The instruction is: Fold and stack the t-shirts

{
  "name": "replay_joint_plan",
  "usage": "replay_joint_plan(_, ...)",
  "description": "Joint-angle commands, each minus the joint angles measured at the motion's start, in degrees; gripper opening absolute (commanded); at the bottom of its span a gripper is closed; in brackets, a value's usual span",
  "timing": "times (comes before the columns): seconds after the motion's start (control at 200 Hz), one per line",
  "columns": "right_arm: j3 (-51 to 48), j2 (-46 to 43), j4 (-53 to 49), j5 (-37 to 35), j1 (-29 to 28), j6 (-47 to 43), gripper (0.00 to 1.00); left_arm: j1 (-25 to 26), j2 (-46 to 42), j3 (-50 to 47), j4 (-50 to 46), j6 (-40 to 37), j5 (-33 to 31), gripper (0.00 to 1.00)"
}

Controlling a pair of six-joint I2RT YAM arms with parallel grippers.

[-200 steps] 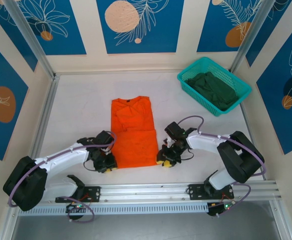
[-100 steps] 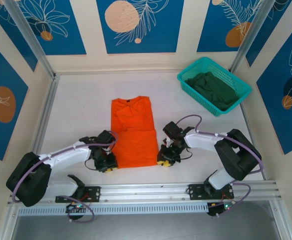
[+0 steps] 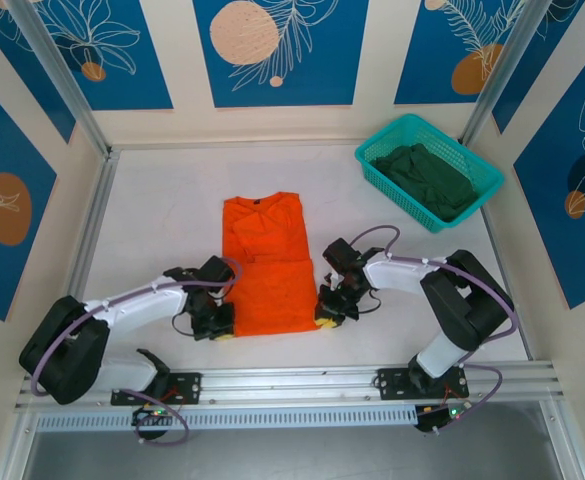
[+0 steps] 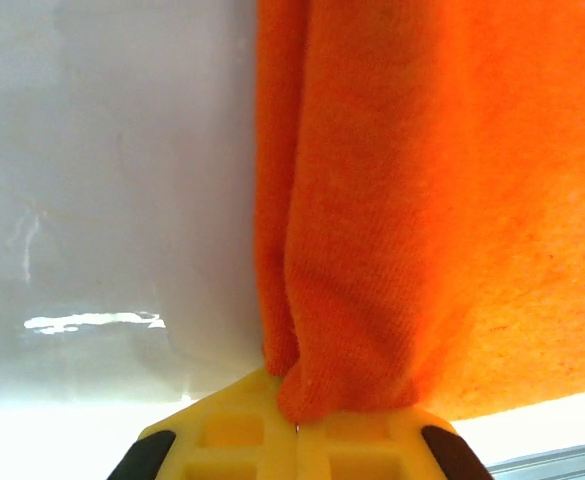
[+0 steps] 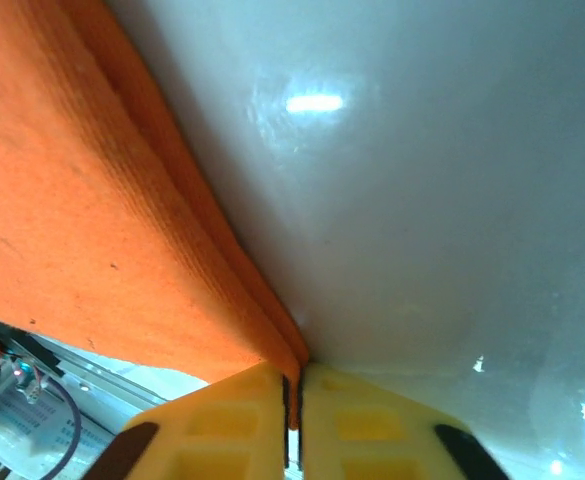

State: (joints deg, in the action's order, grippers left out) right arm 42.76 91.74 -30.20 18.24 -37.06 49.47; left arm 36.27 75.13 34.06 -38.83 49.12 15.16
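Observation:
The tall orange t-shirt is gripped at both near corners, so I will lift my left gripper and carry the t-shirt outward over its collar end (image 3: 236, 206) to release it.
The orange t-shirt (image 3: 267, 262) lies as a tall folded strip in the middle of the white table, collar at the far end. My left gripper (image 3: 223, 327) sits at its near left corner, shut on the cloth. In the left wrist view the orange cloth (image 4: 412, 200) bunches into the closed yellow fingertips (image 4: 232, 430). My right gripper (image 3: 324, 314) is at the near right corner, shut on the shirt's layered edge (image 5: 222, 270), which runs into the slit between its yellow fingertips (image 5: 372, 425). The dark green t-shirt (image 3: 427, 177) lies crumpled in the basket.
The teal mesh basket (image 3: 385, 146) stands at the back right of the table. A metal rail (image 3: 302, 385) runs along the near edge behind both arm bases. Bare white table (image 3: 162, 220) lies left and right of the orange shirt.
Both grippers have closed on the near corners of the orange shirt, each shifting slightly inward toward the cloth. The shirt itself has not moved.

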Motion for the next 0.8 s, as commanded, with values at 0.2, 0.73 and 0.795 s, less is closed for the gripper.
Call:
replay_joint_plan(0.2,-1.72,-2.61,-2.58,0.69,-1.13,-0.53,0.00,-0.45,-3.10,0.31,-6.18,-3.08,-4.37,0.00)
replay_joint_plan(0.73,-10.42,-21.36,-3.42,1.73,-11.62,9.79,0.00,1.96,-20.71,-1.36,-18.51,-3.86,14.38,0.00)
replay_joint_plan(0.795,-10.01,-23.28,-4.26,1.63,-11.94,10.17,0.00,1.96,-21.98,-0.75,-19.74,-3.95,15.12,0.00)
